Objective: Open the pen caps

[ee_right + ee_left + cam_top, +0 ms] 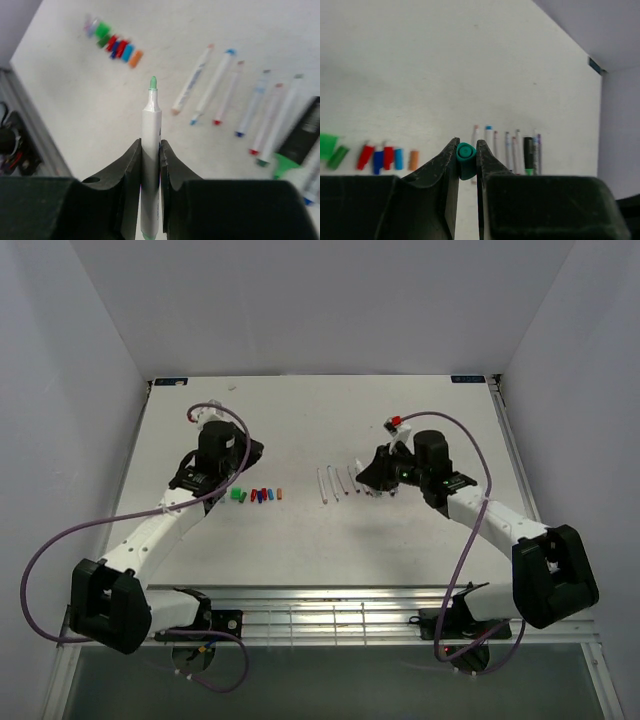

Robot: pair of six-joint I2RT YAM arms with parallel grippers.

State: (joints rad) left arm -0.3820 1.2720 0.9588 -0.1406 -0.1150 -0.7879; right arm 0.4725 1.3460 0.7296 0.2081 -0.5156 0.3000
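Note:
I will move my left gripper back and to the left in the top view next, and lower it past the green end of the row of caps to let go of the teal-green cap, because loose caps lie there.
My left gripper is shut on a small teal-green pen cap, held above the table. My right gripper is shut on a white pen whose bare green tip points away from me. A row of loose pen caps, green, red, blue and orange, lies on the table; it also shows in the top view and the right wrist view. Several uncapped white pens and a black marker with a green tip lie side by side by my right gripper. My left gripper is behind the caps.
The white table has walls at the back and sides. A metal rail runs along the near edge. Purple cables loop beside both arms.

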